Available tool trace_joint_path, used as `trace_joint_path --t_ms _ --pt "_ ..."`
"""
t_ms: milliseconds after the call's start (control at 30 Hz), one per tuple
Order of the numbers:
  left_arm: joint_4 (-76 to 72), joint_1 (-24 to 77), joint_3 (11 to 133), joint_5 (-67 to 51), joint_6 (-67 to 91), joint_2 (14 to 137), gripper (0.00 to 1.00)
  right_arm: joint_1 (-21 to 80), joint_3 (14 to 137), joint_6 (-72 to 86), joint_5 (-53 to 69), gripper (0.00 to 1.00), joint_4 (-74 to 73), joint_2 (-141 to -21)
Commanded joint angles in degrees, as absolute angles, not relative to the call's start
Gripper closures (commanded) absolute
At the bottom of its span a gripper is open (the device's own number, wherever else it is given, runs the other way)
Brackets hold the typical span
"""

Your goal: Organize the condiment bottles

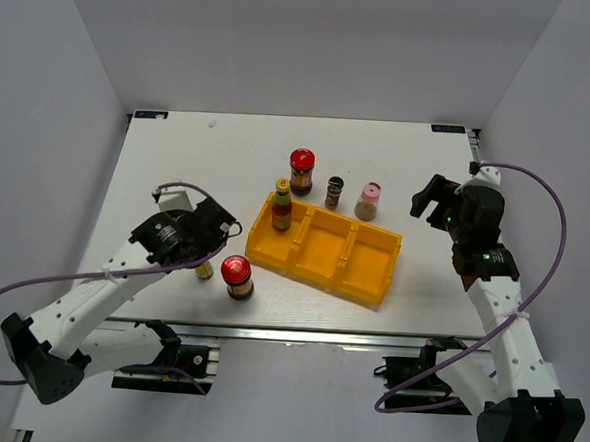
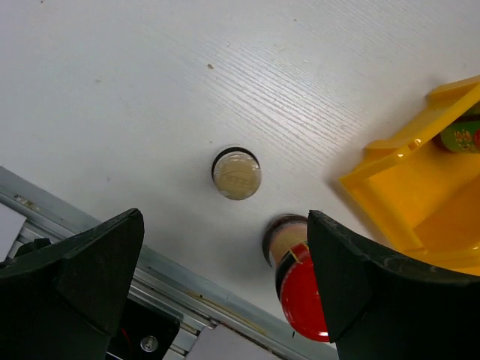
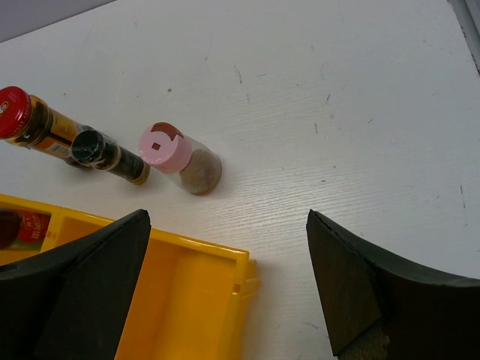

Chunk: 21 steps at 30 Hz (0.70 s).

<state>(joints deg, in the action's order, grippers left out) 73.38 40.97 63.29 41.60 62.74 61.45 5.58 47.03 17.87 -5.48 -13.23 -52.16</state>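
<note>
The front slim bottle's cap [image 2: 237, 176] is below the robot's left gripper, and the front red-lidded jar is close beside it, so the robot needs to lower the open fingers around that cap only.
A slim yellow-capped bottle [image 1: 282, 205] stands in the left compartment of the yellow tray [image 1: 371, 283]. Behind the tray stand a red-lidded jar [image 1: 301, 169], a dark spice jar [image 1: 334, 191] and a pink-lidded shaker [image 1: 368, 200]. A second red-lidded jar [image 1: 237, 276] and a second slim bottle [image 1: 204, 270] stand in front of the tray's left end. My left gripper [image 1: 217, 236] is open above them; its view shows the bottle's cap [image 2: 236, 174] between the fingers and the jar [image 2: 304, 296] by the right finger. My right gripper [image 1: 431, 201] is open and empty, right of the shaker [image 3: 166, 146].
The tray's middle and right compartments hold nothing. The tray's corner [image 2: 390, 161] lies right of the left gripper. The tray's right end [image 3: 225, 259] lies left of the right gripper. The table's metal front rail [image 2: 172, 289] runs close below the two near bottles.
</note>
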Motion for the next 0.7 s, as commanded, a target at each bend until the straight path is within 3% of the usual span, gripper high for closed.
trace_joint_path --t_ms 0,233,467,667 --pt "74.19 40.08 61.44 44.65 67.24 55.64 0.02 5.36 47.99 18.37 -4.04 0.11 -11.78 -52.82" --pt "68.83 36.92 56.09 41.58 63.03 56.16 0.02 5.27 48.25 18.28 -1.84 0.11 -12.22 -52.65" --pt "55.73 26.65 51.51 32.35 51.25 57.39 0.02 5.27 48.16 18.28 -0.53 0.11 -12.3 -52.03" --pt "52.3 25.66 50.28 29.62 48.96 58.36 0.05 5.36 47.81 18.19 2.02 0.11 -11.69 -51.68"
